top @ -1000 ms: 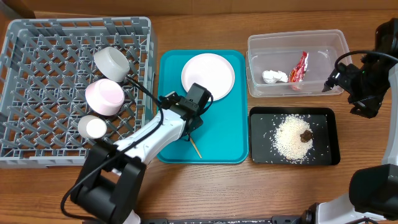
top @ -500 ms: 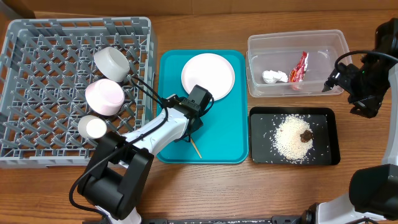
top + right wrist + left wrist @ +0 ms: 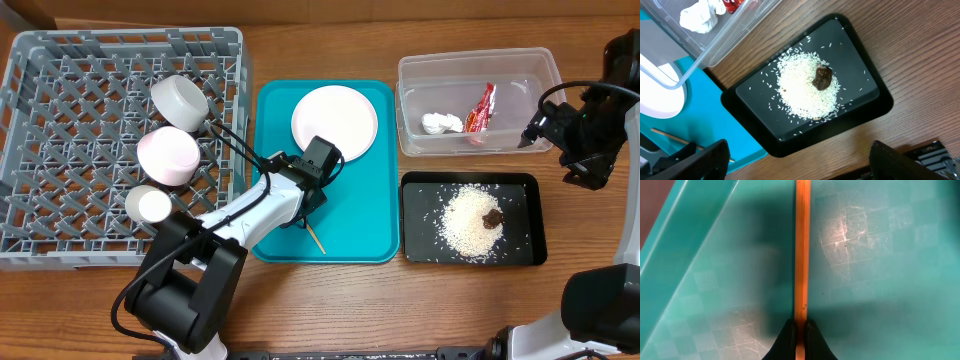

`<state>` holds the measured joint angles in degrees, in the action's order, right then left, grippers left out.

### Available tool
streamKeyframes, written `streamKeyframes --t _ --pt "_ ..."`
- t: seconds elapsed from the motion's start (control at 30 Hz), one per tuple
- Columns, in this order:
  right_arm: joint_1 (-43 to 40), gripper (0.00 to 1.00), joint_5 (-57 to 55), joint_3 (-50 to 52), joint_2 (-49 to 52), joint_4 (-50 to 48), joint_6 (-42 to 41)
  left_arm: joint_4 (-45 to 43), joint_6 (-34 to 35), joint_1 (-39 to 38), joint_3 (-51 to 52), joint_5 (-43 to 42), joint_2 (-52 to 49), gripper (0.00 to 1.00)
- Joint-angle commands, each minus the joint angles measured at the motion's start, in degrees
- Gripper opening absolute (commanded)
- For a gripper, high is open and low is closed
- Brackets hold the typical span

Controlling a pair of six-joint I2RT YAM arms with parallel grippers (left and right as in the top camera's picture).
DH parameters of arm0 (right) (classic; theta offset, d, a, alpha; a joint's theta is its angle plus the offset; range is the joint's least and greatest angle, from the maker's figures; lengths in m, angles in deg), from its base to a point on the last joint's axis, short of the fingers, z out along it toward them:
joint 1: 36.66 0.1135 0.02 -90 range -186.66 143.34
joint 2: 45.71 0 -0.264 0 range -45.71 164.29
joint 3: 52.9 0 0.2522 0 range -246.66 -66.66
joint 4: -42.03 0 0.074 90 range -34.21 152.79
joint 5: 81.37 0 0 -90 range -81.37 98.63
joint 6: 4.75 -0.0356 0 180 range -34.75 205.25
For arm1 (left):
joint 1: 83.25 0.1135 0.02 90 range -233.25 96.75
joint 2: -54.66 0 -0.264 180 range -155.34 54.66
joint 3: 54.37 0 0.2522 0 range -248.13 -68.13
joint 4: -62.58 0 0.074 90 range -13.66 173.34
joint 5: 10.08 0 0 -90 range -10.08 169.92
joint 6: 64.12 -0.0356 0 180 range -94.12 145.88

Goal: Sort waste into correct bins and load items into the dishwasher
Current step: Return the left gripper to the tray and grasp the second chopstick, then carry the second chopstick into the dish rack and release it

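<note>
The chopstick next needs to be lifted across, lowered beside the bowls and released, since the rack's free strip (image 3: 216,166) is to the left of my left gripper in the overhead view.
My left gripper (image 3: 800,330) is shut on a thin wooden chopstick (image 3: 802,255) that lies on the teal tray (image 3: 890,280); from above, the chopstick's end (image 3: 314,238) pokes out below the arm. A white plate (image 3: 334,120) sits at the tray's far end. My right gripper (image 3: 800,167) hangs open and empty above the black tray (image 3: 420,250), which holds rice (image 3: 468,225) and a brown lump (image 3: 491,218). The clear tub (image 3: 478,60) holds the red wrapper (image 3: 482,110) and the tissue (image 3: 440,123).
The grey dish rack (image 3: 60,100) on the left carries a white bowl (image 3: 180,98), a pink bowl (image 3: 168,155) and a white cup (image 3: 148,205) along its right side. Bare wooden table (image 3: 420,310) runs along the front.
The left jaws have closed onto the chopstick, and the left arm shifted slightly. The right arm has not moved.
</note>
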<state>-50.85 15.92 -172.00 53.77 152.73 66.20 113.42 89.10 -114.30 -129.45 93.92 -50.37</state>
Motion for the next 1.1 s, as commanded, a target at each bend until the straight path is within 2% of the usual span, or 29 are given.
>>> streamKeyframes --t 0.0,0.2,0.43,0.57,0.83,1.07 --pt "-0.02 0.91 0.28 -0.74 -1.75 -0.17 0.39 1.16 -2.8 0.09 -1.2 -1.84 -1.07 0.04" --pt "-0.02 0.91 0.28 -0.74 -1.75 -0.17 0.42 5.62 -11.13 0.33 -6.71 -1.38 3.3 0.04" --pt "-0.02 0.91 0.28 -0.74 -1.75 -0.2 0.42 10.75 -26.75 0.76 -13.25 1.49 10.4 0.04" --pt "-0.02 0.91 0.28 -0.74 -1.75 -0.2 0.42 13.14 -37.51 4.7 -15.69 1.66 14.51 0.04" --pt "-0.02 0.91 0.28 -0.74 -1.75 -0.44 0.39 13.9 -48.72 16.81 -16.35 1.18 17.18 0.04" --pt "-0.02 0.91 0.28 -0.76 -1.75 -0.46 0.39 12.96 -51.78 24.39 -16.33 0.74 16.0 0.04"
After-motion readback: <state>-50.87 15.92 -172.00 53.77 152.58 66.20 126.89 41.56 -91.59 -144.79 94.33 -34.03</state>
